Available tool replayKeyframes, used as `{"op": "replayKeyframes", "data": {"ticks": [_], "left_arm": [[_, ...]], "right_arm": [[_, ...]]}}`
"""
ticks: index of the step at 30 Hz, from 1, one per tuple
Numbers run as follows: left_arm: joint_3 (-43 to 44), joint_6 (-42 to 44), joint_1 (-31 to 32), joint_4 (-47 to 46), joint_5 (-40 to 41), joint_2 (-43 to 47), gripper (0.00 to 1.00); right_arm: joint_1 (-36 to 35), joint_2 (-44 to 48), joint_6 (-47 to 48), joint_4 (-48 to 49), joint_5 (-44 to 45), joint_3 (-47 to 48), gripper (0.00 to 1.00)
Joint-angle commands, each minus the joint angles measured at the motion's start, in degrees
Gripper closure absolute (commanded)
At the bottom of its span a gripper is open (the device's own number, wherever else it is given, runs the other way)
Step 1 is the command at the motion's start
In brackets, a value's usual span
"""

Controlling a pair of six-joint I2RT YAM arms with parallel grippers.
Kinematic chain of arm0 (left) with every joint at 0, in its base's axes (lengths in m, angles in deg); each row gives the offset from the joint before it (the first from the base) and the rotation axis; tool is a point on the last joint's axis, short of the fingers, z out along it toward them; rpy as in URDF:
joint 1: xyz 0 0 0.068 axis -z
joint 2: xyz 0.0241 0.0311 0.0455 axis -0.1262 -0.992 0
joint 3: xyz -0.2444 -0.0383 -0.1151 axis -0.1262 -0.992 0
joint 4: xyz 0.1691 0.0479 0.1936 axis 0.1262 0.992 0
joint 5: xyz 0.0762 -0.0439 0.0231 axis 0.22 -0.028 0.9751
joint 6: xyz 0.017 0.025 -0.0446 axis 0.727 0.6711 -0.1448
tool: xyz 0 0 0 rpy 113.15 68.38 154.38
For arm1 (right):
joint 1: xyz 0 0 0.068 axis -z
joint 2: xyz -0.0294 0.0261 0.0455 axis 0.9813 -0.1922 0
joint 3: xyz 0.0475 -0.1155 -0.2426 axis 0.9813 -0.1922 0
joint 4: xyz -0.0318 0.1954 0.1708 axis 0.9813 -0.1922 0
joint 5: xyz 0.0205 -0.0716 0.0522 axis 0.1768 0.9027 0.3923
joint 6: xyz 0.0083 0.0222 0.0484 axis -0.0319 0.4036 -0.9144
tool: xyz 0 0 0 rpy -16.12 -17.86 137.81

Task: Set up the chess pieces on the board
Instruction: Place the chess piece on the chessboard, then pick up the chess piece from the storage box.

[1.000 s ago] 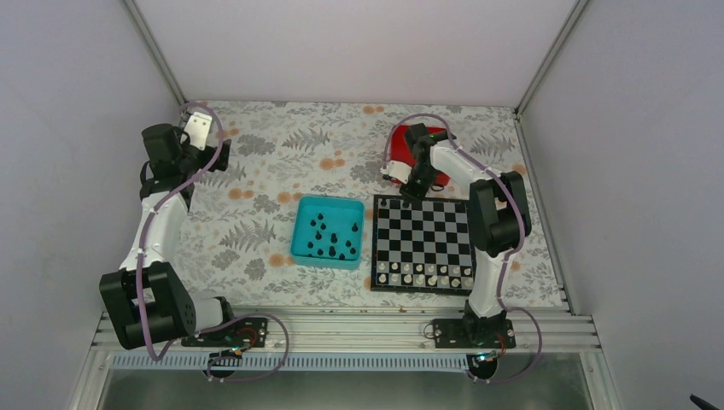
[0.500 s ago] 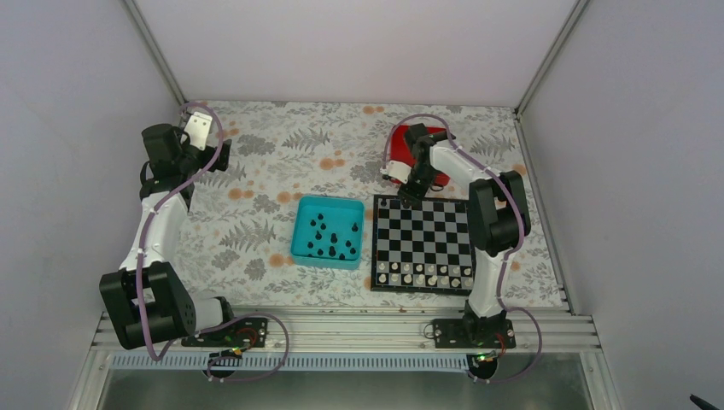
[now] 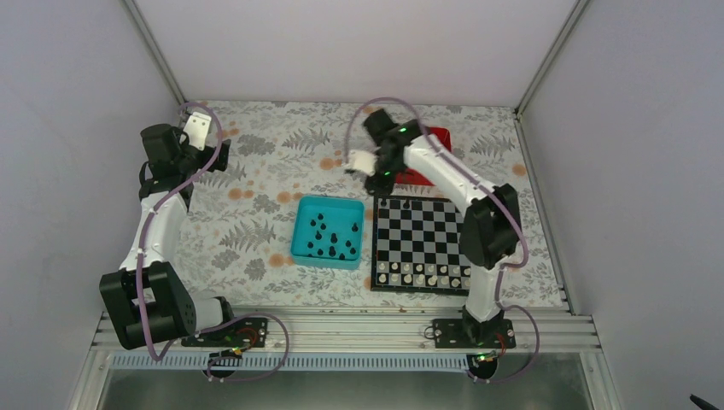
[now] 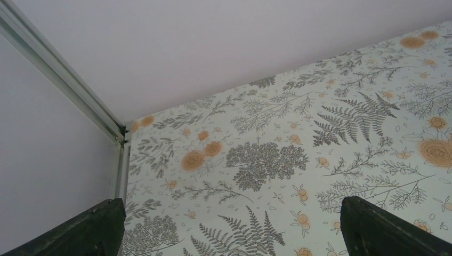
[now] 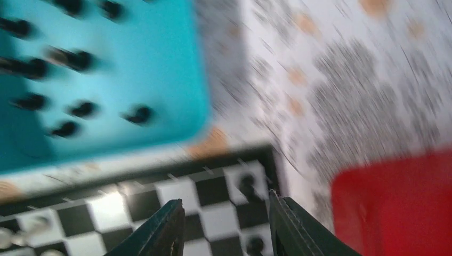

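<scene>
The right gripper needs to go back and down into the teal tray first to get the black piece by the teal tray's board side (image 3: pixel 355 227) (image 5: pixel 139 114), because that piece stands apart.
The board (image 3: pixel 423 224) lies right of centre, with pale pieces along its near row. Several black chess pieces (image 3: pixel 329 237) lie in the teal tray (image 3: pixel 300 243). My right gripper (image 3: pixel 376 178) hovers over the board's far left corner. In the blurred right wrist view it (image 5: pixel 225 205) is open with nothing between its fingers. Two black pieces (image 5: pixel 247 184) stand on board (image 5: pixel 133 205) squares below it, near the corner. My left gripper (image 4: pixel 230 213) is wide open and empty over the floral cloth at the far left.
The red tray (image 3: pixel 435 141) sits behind the board, partly hidden by the right arm, and shows at the right edge (image 5: pixel 394 202) of the right wrist view. Grey walls and metal rails (image 4: pixel 64 85) bound the table. The teal tray (image 5: pixel 106 80) fills that view's upper left.
My right gripper has opened and swung up and to the left, over the board's far left corner. The left arm has not moved.
</scene>
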Motion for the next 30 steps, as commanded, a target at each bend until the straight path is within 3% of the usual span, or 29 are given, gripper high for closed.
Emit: {"op": "replayKeyframes", "data": {"ticks": [1, 9, 15, 30], "left_arm": [[0.50, -0.13, -0.45, 0.06, -0.83, 0.68, 0.00], [0.14, -0.06, -0.68, -0.10, -0.89, 0.95, 0.00], [-0.12, -0.06, -0.90, -0.27, -1.33, 1.07, 0.00], [-0.30, -0.01, -1.38, -0.23, -2.16, 1.03, 0.00]], "right_arm": [[-11.63, -0.20, -2.09, -3.19, 2.12, 2.89, 0.58], [-18.84, -7.38, -2.28, -5.18, 6.90, 6.78, 0.59], [-18.95, -10.52, -3.54, -5.27, 12.02, 4.86, 0.59], [-19.00, -14.48, -2.56, -5.59, 13.22, 3.95, 0.59]]}}
